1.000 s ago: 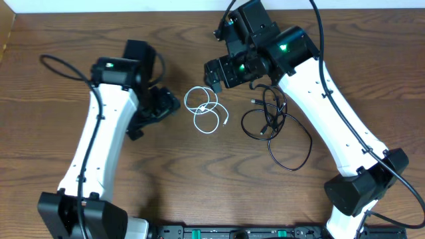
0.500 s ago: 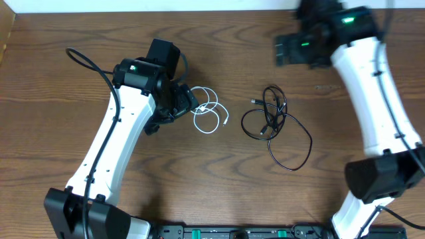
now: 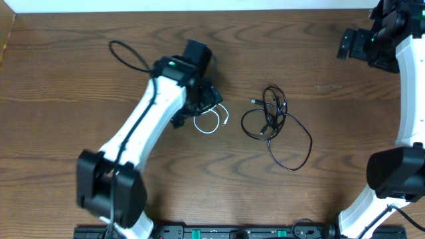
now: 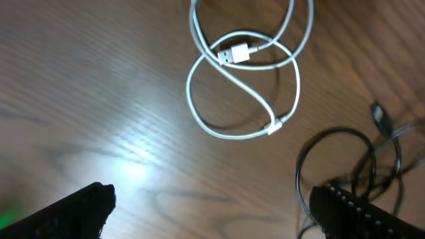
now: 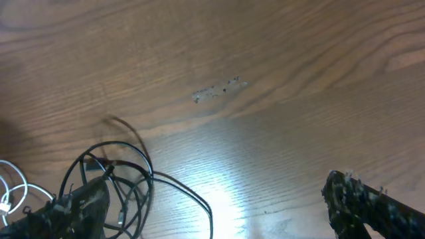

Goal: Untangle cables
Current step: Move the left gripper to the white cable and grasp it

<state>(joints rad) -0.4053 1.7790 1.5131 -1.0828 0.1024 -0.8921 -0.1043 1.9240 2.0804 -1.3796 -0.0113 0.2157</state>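
The white cable runs clear of the plug beside its small connector, so next my left gripper should lower and shift toward the black cables (image 3: 273, 123), onto that part of the white cable.
A white cable (image 3: 211, 121) lies in loose loops at the table's middle, apart from the black cables (image 3: 273, 123), which are bunched in a tangle to its right with one long loop trailing toward the front. My left gripper (image 3: 201, 99) hovers over the white cable's left part and hides some of it. In the left wrist view the white cable (image 4: 246, 79) and its plug lie ahead of the open, empty left gripper (image 4: 212, 212). My right gripper (image 3: 350, 44) is high at the far right, away from the cables. It is open and empty (image 5: 219, 212), with the black cables (image 5: 113, 179) at its lower left.
A small scuff mark (image 5: 219, 89) is on the wood right of the black cables. A thick black wire (image 3: 126, 54) loops off the left arm. The table's far edge runs along the top, and a rail (image 3: 232, 233) runs along the front edge.
My left arm has swung right, and its gripper is now over the white cable. My right arm has pulled away from the table's middle to the far right corner.
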